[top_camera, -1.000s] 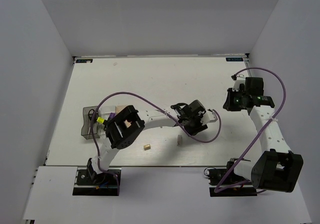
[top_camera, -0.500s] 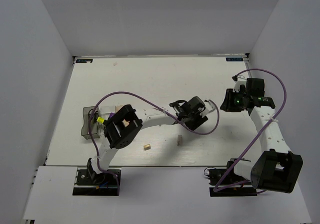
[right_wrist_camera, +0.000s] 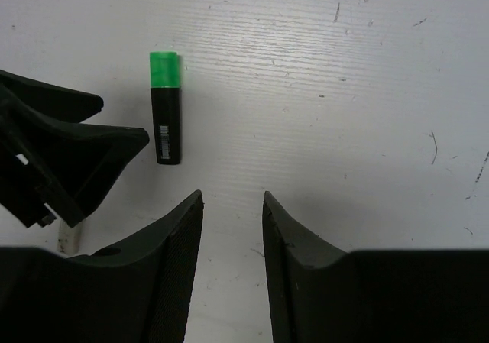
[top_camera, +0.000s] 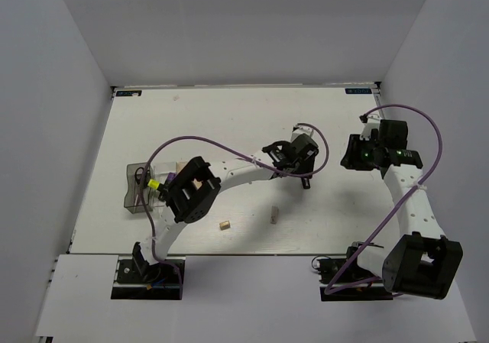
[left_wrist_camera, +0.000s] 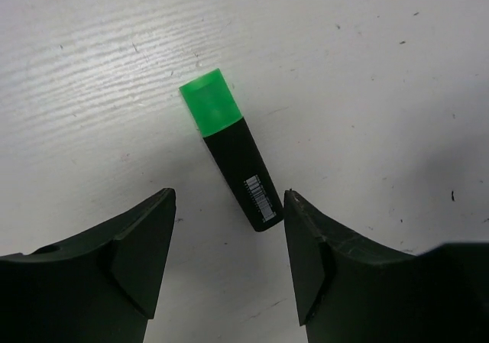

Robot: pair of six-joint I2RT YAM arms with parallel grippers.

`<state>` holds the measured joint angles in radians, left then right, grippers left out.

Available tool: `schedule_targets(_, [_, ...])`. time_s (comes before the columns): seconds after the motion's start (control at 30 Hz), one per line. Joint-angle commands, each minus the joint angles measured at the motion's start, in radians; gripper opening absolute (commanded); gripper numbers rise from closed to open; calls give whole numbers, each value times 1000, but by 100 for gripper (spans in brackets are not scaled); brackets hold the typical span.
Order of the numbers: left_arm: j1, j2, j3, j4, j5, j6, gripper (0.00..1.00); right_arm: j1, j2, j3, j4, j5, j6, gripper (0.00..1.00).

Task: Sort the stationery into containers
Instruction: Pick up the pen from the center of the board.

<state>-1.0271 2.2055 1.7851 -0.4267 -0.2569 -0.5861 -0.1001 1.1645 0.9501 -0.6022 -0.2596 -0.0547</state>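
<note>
The marker lies at an angle to the open fingers. So my left gripper lowers over the marker's black body [top_camera: 306, 182] [left_wrist_camera: 241, 170] next, turns to line up with it, and closes there.
A short black marker with a green cap [left_wrist_camera: 229, 148] lies flat on the white table [left_wrist_camera: 367, 68]. My left gripper [left_wrist_camera: 229, 198] is open just above it, and the marker's black rear end sits between the fingertips, untouched. The same marker shows in the right wrist view [right_wrist_camera: 166, 106], beside the left fingers [right_wrist_camera: 76, 148]. My right gripper [right_wrist_camera: 232, 198] is open and empty, to the right of the marker. In the top view the left gripper [top_camera: 302, 167] is mid-table and the right gripper [top_camera: 350, 158] is further right.
At the left a smoky dark box [top_camera: 134, 194] holds scissors, and the clear box beside it holds a yellow-capped marker [top_camera: 153, 183]. The wooden box [top_camera: 186, 169] is mostly hidden behind the left arm. A tiny tan block [top_camera: 224, 224] and a small pale bar [top_camera: 273, 215] lie near the front edge.
My left gripper has moved away from the front edge, toward the back of the table, and turned. The right arm has hardly moved.
</note>
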Motion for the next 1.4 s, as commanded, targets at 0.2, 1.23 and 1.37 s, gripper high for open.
schedule_targets(0.2, [-22,78,111,-53,-33,-164,69,-20,-38,-8,24,2,15,42])
schedule_targets(1.23, [-45,246,264,-425,-235,-172,53,-81,-94,-14,21,-87,38,44])
schedule_targets(1.37, [-28,197,156,-403,-242,-161,53,-90,-97,-16,22,-102,42,44])
